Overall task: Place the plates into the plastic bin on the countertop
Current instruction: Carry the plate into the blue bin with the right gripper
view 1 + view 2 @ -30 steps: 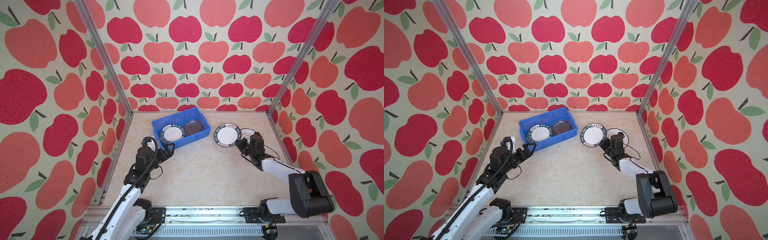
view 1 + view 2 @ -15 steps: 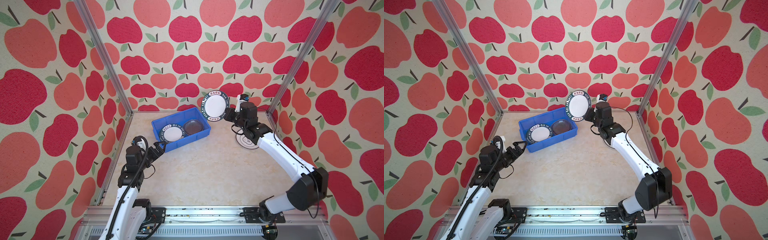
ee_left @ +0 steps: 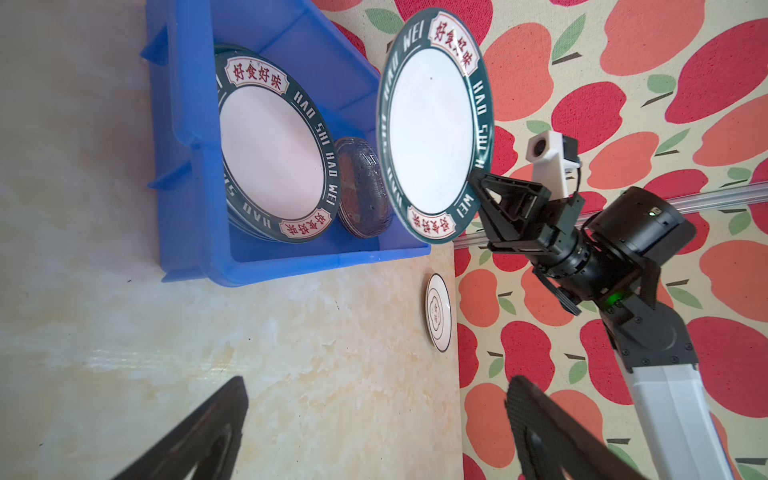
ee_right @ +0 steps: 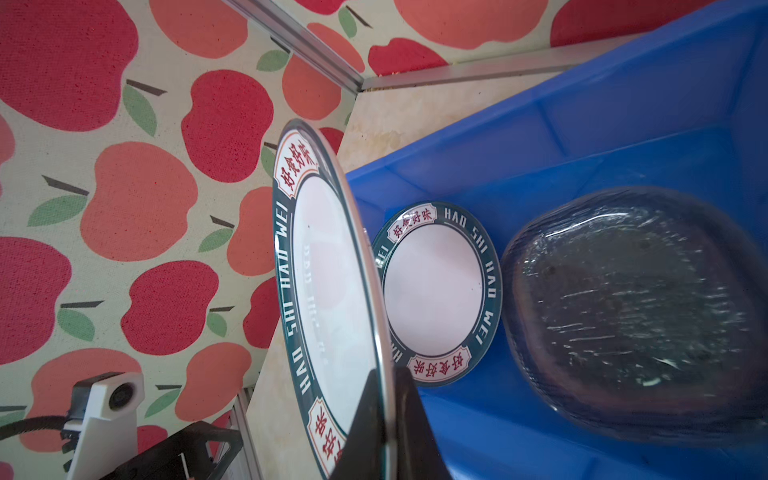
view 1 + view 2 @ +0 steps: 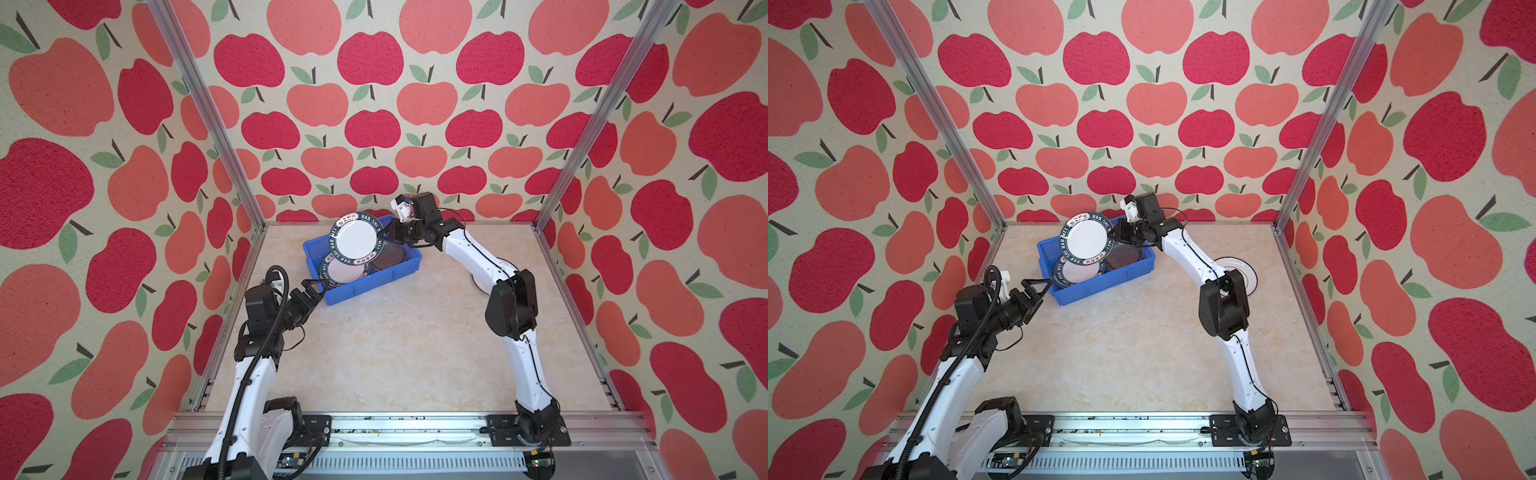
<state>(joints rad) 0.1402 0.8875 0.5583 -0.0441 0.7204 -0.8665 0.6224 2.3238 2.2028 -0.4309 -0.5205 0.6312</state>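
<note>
The matching green-rimmed plate [image 5: 343, 270] [image 4: 436, 291] lies in the bin below my right gripper. I next need to lower that gripper to stack the held plate there and release its rim.
My right gripper [image 5: 384, 237] [image 4: 388, 382] is shut on the rim of a white plate with a dark-green lettered rim [image 5: 356, 237] [image 5: 1087, 239] [image 3: 432, 124] [image 4: 328, 291]. It holds the plate tilted on edge above the blue plastic bin [image 5: 353, 291] [image 5: 1100, 286]. Inside the bin lie a matching green-rimmed plate [image 5: 343, 270] [image 4: 436, 291] and stacked greyish glass plates [image 5: 388, 259] [image 4: 631, 307]. A white plate with thin black rings [image 5: 1252, 276] [image 3: 438, 318] lies on the countertop [image 5: 395, 345], partly behind the right arm. My left gripper [image 5: 316, 286] [image 3: 376, 382] stands open and empty by the bin's near left corner.
The bin sits at the back of the countertop, near the apple-patterned back wall. Aluminium rails [image 5: 569, 316] frame the surface at the sides and front. The right arm's elbow [image 5: 511, 307] stands over the right part of the countertop.
The right gripper lifted the green-rimmed plate off the ringed plate on the right and carried it left over the bin. The left gripper drew back a little from the bin, still open.
</note>
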